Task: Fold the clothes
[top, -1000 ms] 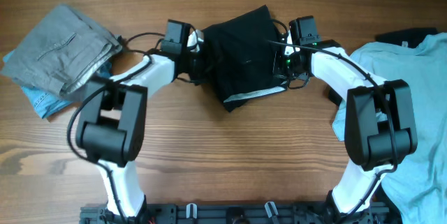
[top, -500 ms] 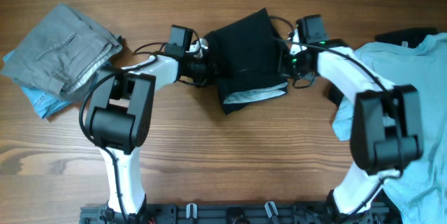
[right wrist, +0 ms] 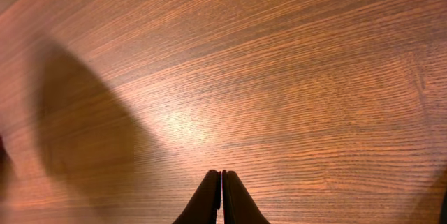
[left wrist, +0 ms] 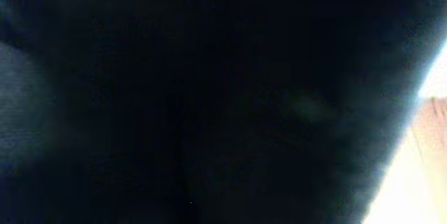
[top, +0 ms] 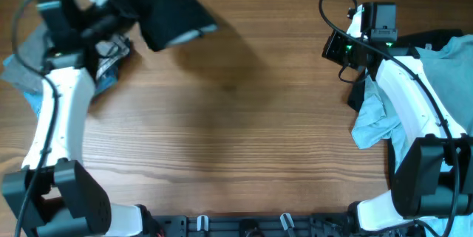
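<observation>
I need to move my left gripper to the left in the overhead view next and down onto the grey trousers (top: 26, 49) to release the black garment (top: 164, 7), because the pile is there.
The black folded garment (top: 164, 7), with a pale lining edge, hangs blurred above the table's far left. My left gripper (top: 122, 17) is shut on its left side. Black fabric (left wrist: 209, 98) fills the left wrist view and hides the fingers. Grey trousers (top: 26, 49) lie at the far left on a light blue piece (top: 38, 102), partly behind the left arm. A light blue tee (top: 436, 67) lies crumpled at the right. My right gripper (top: 332, 46) (right wrist: 221, 175) hovers shut and empty over bare wood, left of that tee.
A dark item (top: 425, 38) peeks out at the far right above the blue tee. The wooden table (top: 236, 134) stretches between the two arms. The arm bases and a black rail (top: 244, 226) sit along the front edge.
The left arm has swung up and to the far left, carrying the black garment off the table's middle. The right gripper has let go of it and drawn back to the right.
</observation>
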Controlling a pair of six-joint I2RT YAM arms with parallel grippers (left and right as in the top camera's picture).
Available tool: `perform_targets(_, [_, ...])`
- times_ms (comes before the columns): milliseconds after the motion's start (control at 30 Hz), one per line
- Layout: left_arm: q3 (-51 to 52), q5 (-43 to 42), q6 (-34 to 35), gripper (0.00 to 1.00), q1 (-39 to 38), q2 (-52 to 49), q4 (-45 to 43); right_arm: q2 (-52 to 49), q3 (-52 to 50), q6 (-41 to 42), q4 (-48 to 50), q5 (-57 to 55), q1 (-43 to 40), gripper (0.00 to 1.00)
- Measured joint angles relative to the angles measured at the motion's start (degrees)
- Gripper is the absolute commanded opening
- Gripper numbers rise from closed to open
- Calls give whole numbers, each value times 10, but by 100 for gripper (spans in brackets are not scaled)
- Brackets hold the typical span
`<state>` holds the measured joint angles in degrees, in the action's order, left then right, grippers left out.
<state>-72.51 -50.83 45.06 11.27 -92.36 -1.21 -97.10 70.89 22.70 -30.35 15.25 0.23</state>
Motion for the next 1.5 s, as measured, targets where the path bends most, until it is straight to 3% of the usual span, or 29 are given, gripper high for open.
perform_targets(200, [0, 10, -22, 4, 135, -4, 0, 0, 0, 0, 9, 2, 0, 7])
perform_targets(333, [0, 32, -42, 4, 228, -12, 49, 0, 0, 0, 9, 2, 0, 7])
perform_targets(500, [0, 43, -52, 4, 255, -53, 53, 0, 0, 0, 9, 2, 0, 7])
perform_targets(567, [2, 41, -43, 4, 249, -57, 10, 0, 0, 0, 9, 2, 0, 7])
perform_targets(700, [3, 25, 35, 4, 207, -59, -185, 0, 0, 0, 7, 2, 0, 7])
perform_targets(767, [-2, 31, 55, 4, 171, -59, -213, 0, 0, 0, 2, 2, 0, 7])
perform_targets(900, [-5, 57, 47, 4, 98, -64, -164, 0, 0, 0, -7, 2, 0, 7])
perform_targets(1033, [-6, 77, 28, 4, 101, -113, -158, 0, 0, 0, -16, 9, 0, 6])
perform_targets(1300, [-7, 84, -48, 4, 217, -156, 14, 0, 0, 0, -35, 17, 0, 7])
perform_targets(1500, [-7, 30, -68, 4, 282, -156, 26, 0, 0, 0, -33, 19, 0, 7])
